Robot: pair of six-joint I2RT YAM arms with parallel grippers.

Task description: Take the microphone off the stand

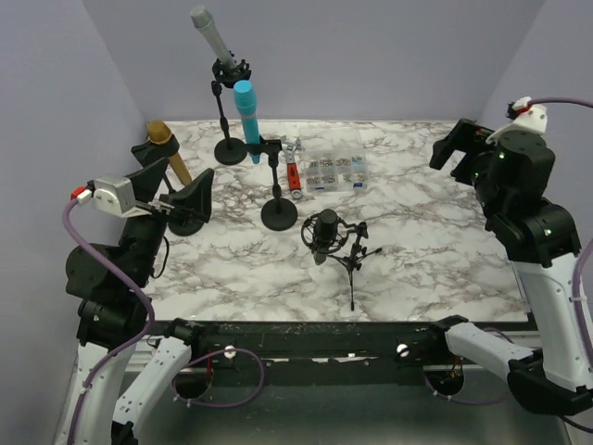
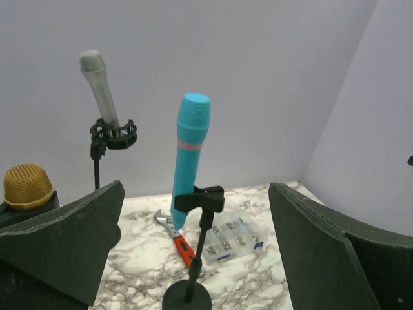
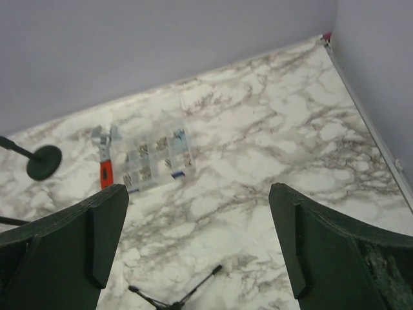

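Note:
The black studio microphone's head (image 1: 326,223) stands below my right gripper and to its left in the top view, so next I swing the fingertips down that way around it.
A cyan microphone (image 1: 247,120) sits in the black clip of a stand with a round base (image 1: 279,215) at mid table. In the left wrist view the cyan microphone (image 2: 190,155) stands upright in its clip (image 2: 200,199), framed between my fingers but farther off. My left gripper (image 1: 178,190) is open and empty, left of this stand and apart from it; it also shows in the left wrist view (image 2: 195,213). My right gripper (image 1: 456,153) is open and empty, raised over the table's right side; it also shows in the right wrist view (image 3: 199,194).
A grey microphone (image 1: 211,35) on a tall stand is at the back. A gold microphone (image 1: 167,148) is at the far left beside my left gripper. A black studio microphone (image 1: 325,232) on a tripod stands in front. A red-handled wrench (image 1: 294,171) and a clear parts box (image 1: 335,171) lie behind.

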